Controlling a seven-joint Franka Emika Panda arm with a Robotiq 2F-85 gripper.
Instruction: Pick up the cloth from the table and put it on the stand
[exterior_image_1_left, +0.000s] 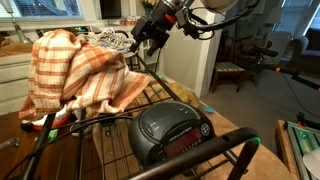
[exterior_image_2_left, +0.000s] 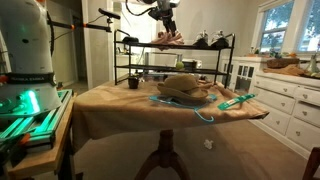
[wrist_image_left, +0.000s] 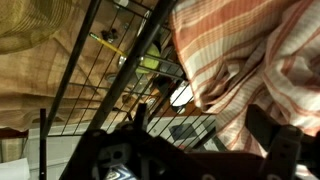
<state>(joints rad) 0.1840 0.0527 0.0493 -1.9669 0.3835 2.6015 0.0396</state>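
Note:
My gripper moves down onto the cloth's loose corner (exterior_image_1_left: 141, 81) (wrist_image_left: 182, 24) by the stand's black bar next, since that corner lies below it and sticks out from the bunched folds.
The orange-rust and cream plaid cloth (exterior_image_1_left: 75, 70) lies bunched on top of the black wire stand (exterior_image_1_left: 120, 120). It also shows on the stand's top shelf in an exterior view (exterior_image_2_left: 168, 38) and fills the upper right of the wrist view (wrist_image_left: 250, 60). My gripper (exterior_image_1_left: 148, 42) hovers just beside the cloth's edge, above the stand (exterior_image_2_left: 130, 62), and its fingers are spread apart. In the wrist view the dark fingers (wrist_image_left: 200, 160) frame the grid shelf (wrist_image_left: 100, 70), with the cloth lying beyond them. The gripper (exterior_image_2_left: 166, 22) holds nothing. The tan table (exterior_image_2_left: 110, 105) is below.
A rounded black clock radio (exterior_image_1_left: 170, 130) sits on the stand close to the camera. Grey-white sneakers (exterior_image_2_left: 210, 41) rest on the stand's top shelf. A straw-coloured object (exterior_image_2_left: 187, 89) and turquoise items (exterior_image_2_left: 235, 101) lie on the table. White cabinets (exterior_image_2_left: 290, 100) stand to one side.

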